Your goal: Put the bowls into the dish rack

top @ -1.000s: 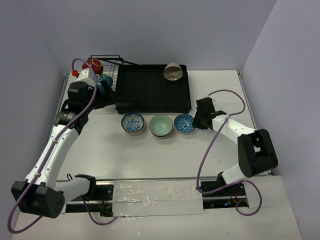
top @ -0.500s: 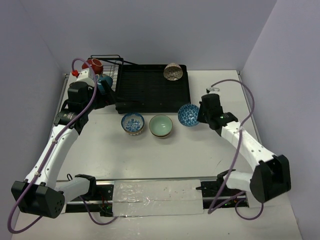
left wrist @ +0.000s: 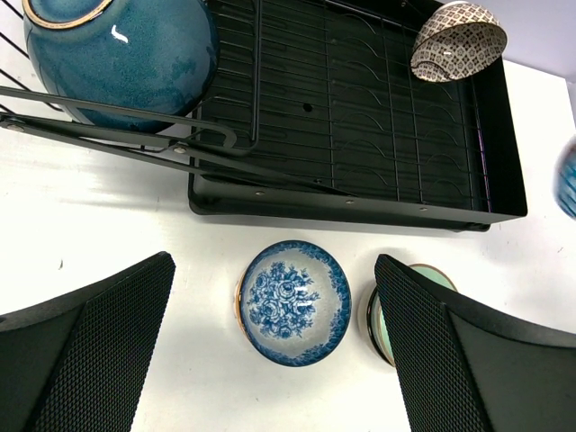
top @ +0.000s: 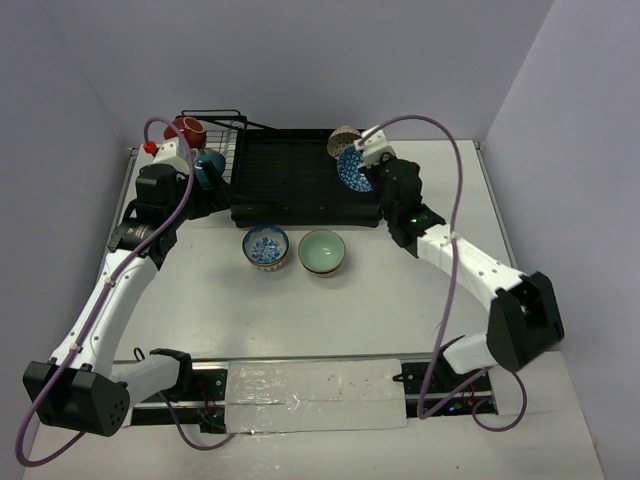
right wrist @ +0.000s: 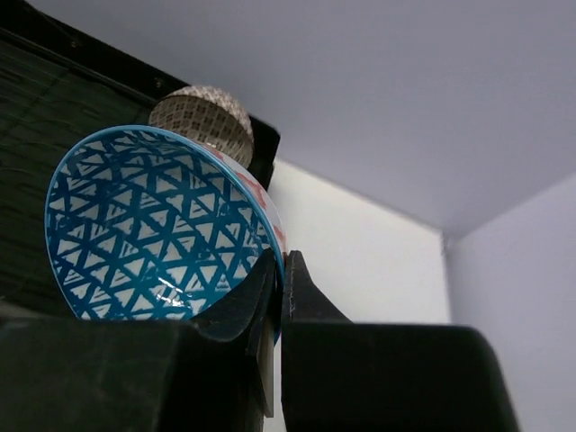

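Observation:
My right gripper moves down and to the left in the top view next, toward the brown bowl's near side below it, and releases into empty rack.
My right gripper [top: 372, 160] [right wrist: 281, 270] is shut on the rim of a blue triangle-patterned bowl [top: 352, 168] [right wrist: 153, 225] and holds it tilted above the right end of the black dish rack [top: 300, 180] [left wrist: 360, 117]. A brown patterned bowl [top: 344, 142] [right wrist: 202, 117] leans in the rack's far right corner. A blue floral bowl [top: 265, 247] [left wrist: 292, 301] and a pale green bowl [top: 322, 251] [left wrist: 378, 310] sit on the table in front of the rack. My left gripper [left wrist: 274, 360] is open above the floral bowl. A dark blue bowl [left wrist: 117, 54] and a red bowl [top: 190, 128] rest in the wire basket [top: 225, 135].
Walls stand close at the back and on both sides. The rack's wire frame bar [left wrist: 135, 135] reaches out over the table at the left. My left arm [top: 150, 220] hangs beside the basket.
My right gripper has lifted the triangle-patterned bowl off the table and carried it back and left over the rack's right end. The left arm has not moved.

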You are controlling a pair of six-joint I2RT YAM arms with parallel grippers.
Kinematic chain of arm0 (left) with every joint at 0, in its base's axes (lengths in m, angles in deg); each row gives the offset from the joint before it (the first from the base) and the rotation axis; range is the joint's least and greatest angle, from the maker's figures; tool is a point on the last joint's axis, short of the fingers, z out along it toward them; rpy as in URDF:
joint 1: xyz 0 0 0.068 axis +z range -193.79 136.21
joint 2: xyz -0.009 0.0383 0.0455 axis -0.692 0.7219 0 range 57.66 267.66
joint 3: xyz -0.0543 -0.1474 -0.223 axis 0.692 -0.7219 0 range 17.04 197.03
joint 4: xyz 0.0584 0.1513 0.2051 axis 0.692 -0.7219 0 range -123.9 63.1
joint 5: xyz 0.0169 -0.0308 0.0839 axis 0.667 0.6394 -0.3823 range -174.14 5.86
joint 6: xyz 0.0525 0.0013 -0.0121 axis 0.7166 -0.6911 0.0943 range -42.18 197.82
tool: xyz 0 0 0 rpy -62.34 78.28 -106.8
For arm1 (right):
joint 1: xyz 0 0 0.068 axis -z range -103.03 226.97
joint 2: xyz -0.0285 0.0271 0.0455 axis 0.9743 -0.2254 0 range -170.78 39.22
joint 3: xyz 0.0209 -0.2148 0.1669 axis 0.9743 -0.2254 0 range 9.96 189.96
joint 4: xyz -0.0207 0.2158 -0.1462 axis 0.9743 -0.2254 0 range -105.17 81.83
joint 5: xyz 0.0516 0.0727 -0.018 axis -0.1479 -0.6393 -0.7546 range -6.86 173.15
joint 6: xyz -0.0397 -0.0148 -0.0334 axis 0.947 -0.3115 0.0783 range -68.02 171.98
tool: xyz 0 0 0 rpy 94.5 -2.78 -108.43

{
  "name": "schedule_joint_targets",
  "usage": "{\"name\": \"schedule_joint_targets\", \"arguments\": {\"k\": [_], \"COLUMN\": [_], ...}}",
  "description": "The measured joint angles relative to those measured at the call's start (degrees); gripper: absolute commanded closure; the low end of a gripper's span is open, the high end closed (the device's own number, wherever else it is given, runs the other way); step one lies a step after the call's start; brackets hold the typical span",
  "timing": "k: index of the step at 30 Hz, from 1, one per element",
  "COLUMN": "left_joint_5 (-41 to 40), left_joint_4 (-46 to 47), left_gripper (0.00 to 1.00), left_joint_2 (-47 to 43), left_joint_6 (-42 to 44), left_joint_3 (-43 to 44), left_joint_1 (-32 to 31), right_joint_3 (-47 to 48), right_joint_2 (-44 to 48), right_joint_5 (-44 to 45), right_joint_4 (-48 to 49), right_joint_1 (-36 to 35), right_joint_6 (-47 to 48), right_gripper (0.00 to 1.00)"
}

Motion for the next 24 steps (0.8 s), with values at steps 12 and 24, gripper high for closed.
{"name": "schedule_joint_targets", "arguments": {"k": [12, 24], "left_joint_5": [0.02, 0.04], "left_joint_4": [-0.07, -0.24], "left_gripper": [0.01, 0.01], "left_joint_2": [2.36, 4.33], "left_joint_6": [0.15, 0.15], "left_joint_3": [0.00, 0.00], "left_joint_1": [1.36, 2.16], "right_joint_3": [-1.14, 3.08], "right_joint_2": [-25.97, -41.27], "right_joint_5": [-3.89, -6.84], "right_joint_4": [45.05, 52.50], "right_joint_1": [-0.37, -0.22], "right_joint_6": [34.21, 45.59], "right_gripper": [1.00, 1.00]}}
